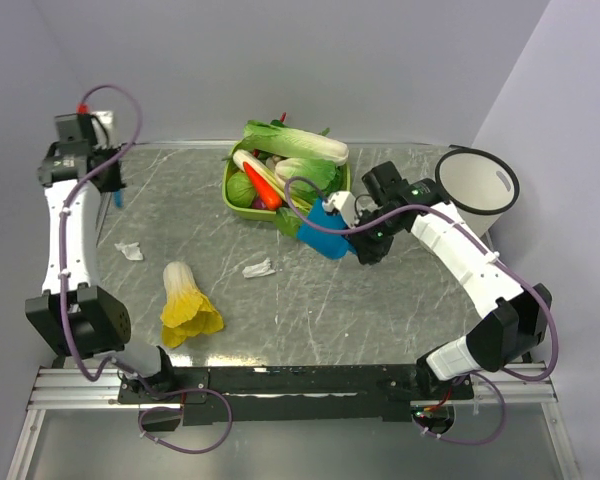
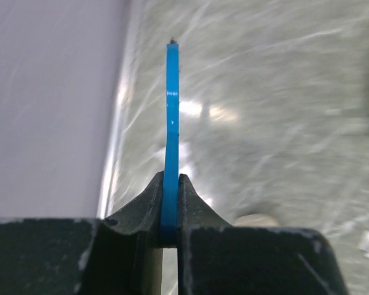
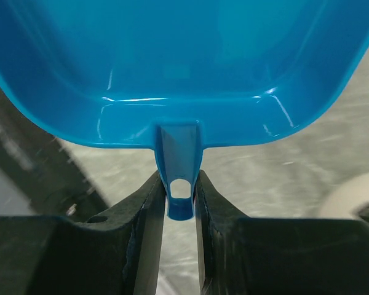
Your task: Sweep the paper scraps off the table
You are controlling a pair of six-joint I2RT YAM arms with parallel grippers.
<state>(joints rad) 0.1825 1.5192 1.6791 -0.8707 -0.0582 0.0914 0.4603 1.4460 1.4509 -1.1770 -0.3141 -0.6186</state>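
The bare table (image 1: 335, 289) beside the middle scrap is clear of the basket, so my right gripper will next move back and down and let go of the dustpan (image 1: 325, 235) there.
Two paper scraps lie on the table (image 1: 400, 310): one (image 1: 130, 250) near the left side, one (image 1: 259, 267) in the middle. My left gripper (image 1: 112, 185) is at the far left, beyond the left scrap. It is shut on a blue hand brush (image 1: 116, 200), seen edge-on in the left wrist view (image 2: 171, 117) between the jaws of the left gripper (image 2: 170, 178). My right gripper (image 1: 358, 238) is shut on the handle (image 3: 180, 184) of a blue dustpan (image 1: 325, 235), right of the middle scrap. The pan (image 3: 184, 61) fills the right wrist view above the gripper (image 3: 179, 178).
A yellow-and-white leafy cabbage (image 1: 187, 305) lies at the front left. A green basket (image 1: 230, 190) of vegetables stands at the back middle, just behind the dustpan. A white round bin (image 1: 477, 180) stands at the back right. A metal rail (image 1: 300, 385) edges the near side.
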